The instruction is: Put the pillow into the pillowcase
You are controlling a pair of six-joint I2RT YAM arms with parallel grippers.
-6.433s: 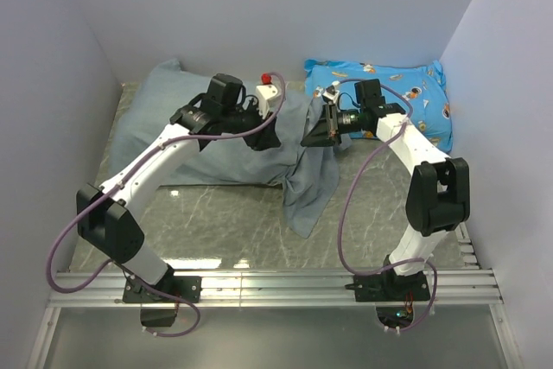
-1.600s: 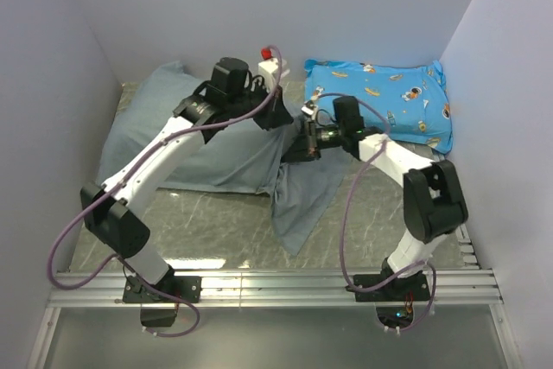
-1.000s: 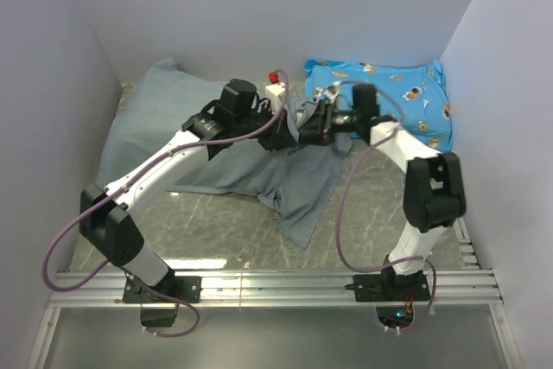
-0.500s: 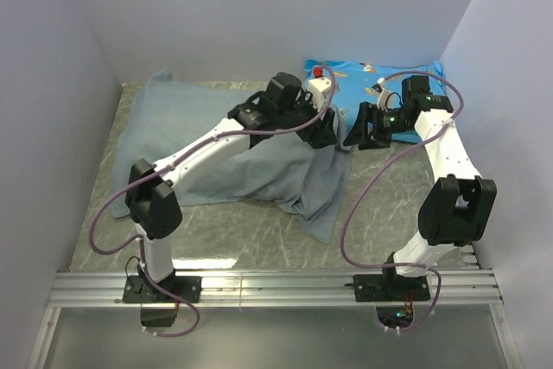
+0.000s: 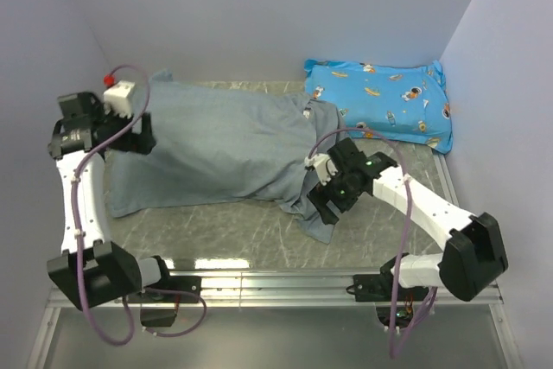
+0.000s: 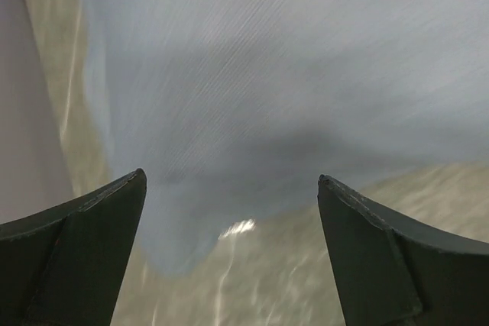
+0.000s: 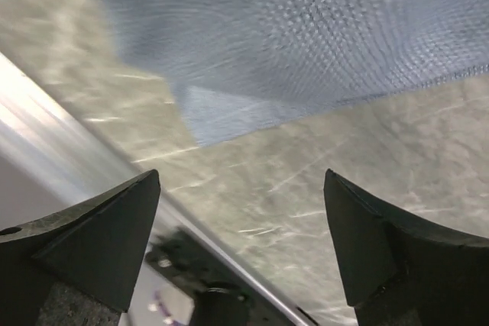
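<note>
My right gripper goes down and to the left in the top view toward the pillowcase's loose end (image 5: 301, 203) (image 7: 294, 85) next, its fingers spanning bare table.
The dusty grey-blue pillowcase (image 5: 216, 140) lies spread across the table from the left wall to the middle, its loose right end folded toward the front. The pillow is in plain view at the back right; no white fabric shows in any view. My left gripper (image 5: 136, 136) is at the case's far left edge, and in the left wrist view it (image 6: 231, 176) is open over the case's corner (image 6: 252, 74). My right gripper (image 5: 321, 207) hovers by the case's front right corner. In the right wrist view it (image 7: 241, 173) is open above bare table, with the case's edge (image 7: 306, 28) just ahead.
A bright blue cartoon-print pillow (image 5: 380, 101) lies at the back right against the wall. The aluminium rail (image 5: 276, 283) runs along the near edge. Walls close in the left, back and right sides. The marble tabletop (image 5: 216, 231) shows in front of the case.
Both grippers have opened and let go of the pillowcase. The left arm swung from the middle to the far left. The right arm came from the back right down to the case's front corner.
</note>
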